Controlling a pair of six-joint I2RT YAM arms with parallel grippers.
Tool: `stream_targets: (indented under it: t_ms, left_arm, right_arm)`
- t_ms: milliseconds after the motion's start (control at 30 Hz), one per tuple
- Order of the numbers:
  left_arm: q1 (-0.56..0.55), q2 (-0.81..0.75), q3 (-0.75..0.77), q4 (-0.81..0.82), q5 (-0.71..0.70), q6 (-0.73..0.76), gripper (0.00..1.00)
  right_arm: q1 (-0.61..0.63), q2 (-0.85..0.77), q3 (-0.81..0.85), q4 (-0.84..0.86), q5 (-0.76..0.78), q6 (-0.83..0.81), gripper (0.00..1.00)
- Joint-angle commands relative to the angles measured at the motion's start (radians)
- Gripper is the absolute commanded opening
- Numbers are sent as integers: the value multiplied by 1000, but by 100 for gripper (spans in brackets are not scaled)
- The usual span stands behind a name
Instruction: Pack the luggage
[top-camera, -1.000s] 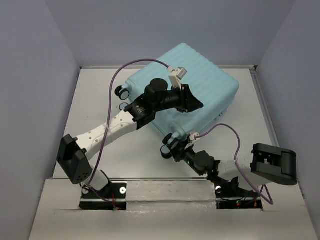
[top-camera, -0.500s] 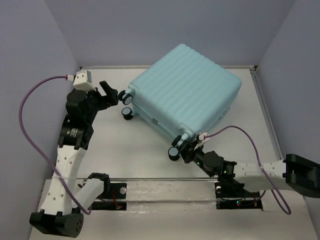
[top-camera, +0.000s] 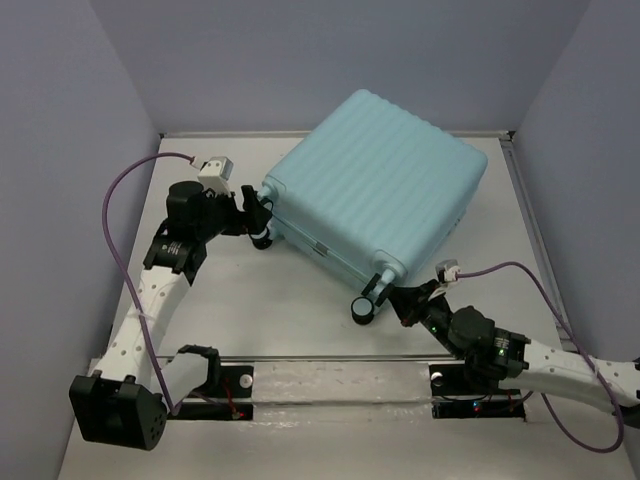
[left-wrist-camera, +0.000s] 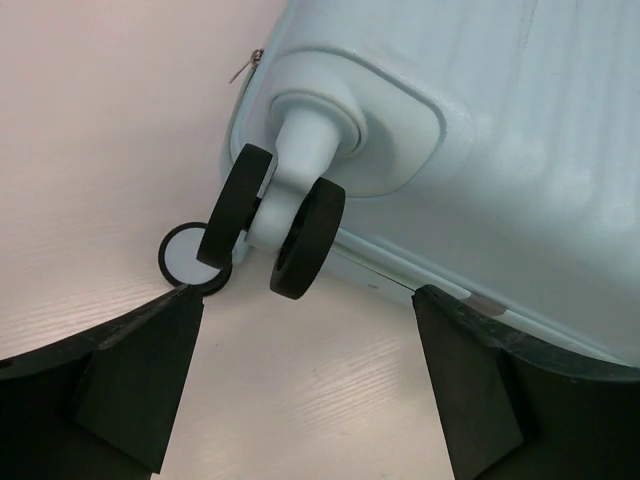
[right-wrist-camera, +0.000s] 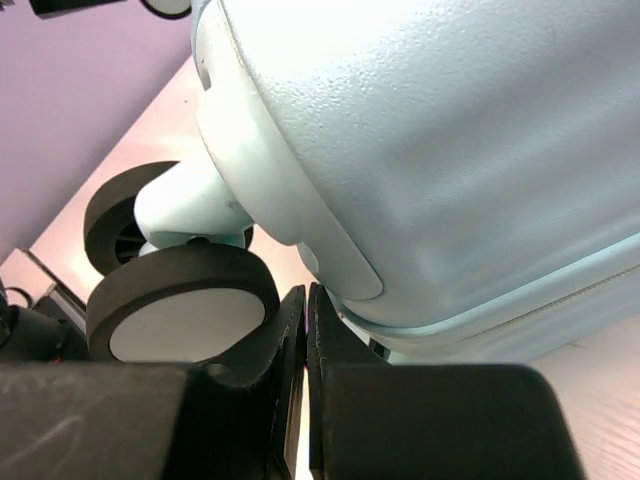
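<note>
Next, my left gripper first moves outward and toward the luggage's corner, to get its fingers on either side of the twin wheel.
The luggage (top-camera: 385, 185) is a pale mint-blue ribbed hard-shell case, lying closed and flat across the back of the table. My left gripper (top-camera: 250, 215) is open at its left corner, level with the spinner wheels (top-camera: 262, 238). In the left wrist view a twin wheel (left-wrist-camera: 290, 225) hangs just beyond my left gripper (left-wrist-camera: 306, 320), whose jaws stand wide apart with only table between them. My right gripper (top-camera: 402, 300) is shut and empty at the near corner. In the right wrist view my right gripper (right-wrist-camera: 306, 292) sits wedged between the near wheel (right-wrist-camera: 185, 300) and the shell (right-wrist-camera: 450, 150).
Grey walls close the table (top-camera: 260, 310) on the left, back and right. A metal rail (top-camera: 330, 375) with both arm bases runs along the near edge. A zipper pull (left-wrist-camera: 243, 68) sticks out at the luggage's corner. Another wheel (left-wrist-camera: 185, 255) shows past the left finger.
My left arm came off the top of the luggage, swung out left, opened, and now faces the left corner wheels. The luggage slid a little to the right; the right arm followed, still shut.
</note>
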Motion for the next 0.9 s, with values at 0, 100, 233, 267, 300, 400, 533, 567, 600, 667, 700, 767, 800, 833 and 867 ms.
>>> stream_targets:
  t_ms: [0, 100, 233, 267, 300, 400, 533, 567, 600, 667, 700, 767, 800, 833, 867]
  left_arm:
    - [-13, 2, 53, 39, -71, 56, 99]
    - [-22, 23, 79, 14, -177, 76, 99]
    - [-56, 62, 90, 26, -156, 102, 99]
    - [-60, 69, 96, 25, -152, 111, 99]
    - [-67, 83, 100, 28, -140, 118, 99]
    - [-85, 128, 126, 29, -92, 141, 99]
    - [-99, 198, 172, 16, -95, 165, 98]
    - [-99, 209, 177, 16, -102, 167, 96]
    - [-99, 230, 185, 16, -107, 168, 89]
    - [-99, 249, 189, 22, -93, 170, 82]
    - [-100, 260, 189, 26, -80, 168, 77]
    - [-99, 266, 191, 39, -81, 167, 55]
    - [-99, 267, 191, 42, -83, 167, 47]
    - [-99, 267, 192, 45, -83, 167, 23]
    - [-99, 269, 191, 45, -83, 165, 13]
  right_arm:
    - [8, 21, 123, -55, -40, 23, 7]
    - [8, 134, 153, -55, -71, 34, 7]
    - [8, 198, 187, -56, -71, 20, 7]
    - [8, 195, 190, -58, -72, 17, 7]
    - [8, 187, 193, -62, -71, 14, 7]
    - [8, 179, 193, -82, -68, 17, 7]
    - [8, 182, 193, -118, -45, 62, 19]
    - [8, 178, 193, -148, -45, 63, 21]
    - [8, 173, 193, -165, -40, 69, 22]
    - [8, 156, 193, -177, -31, 69, 24]
    - [8, 152, 195, -199, -14, 71, 31]
    - [-1, 141, 204, -234, 3, 86, 48]
    - [-1, 133, 219, -278, 18, 88, 63]
    - [-1, 132, 230, -309, 33, 103, 67]
    - [-1, 132, 239, -337, 49, 115, 69]
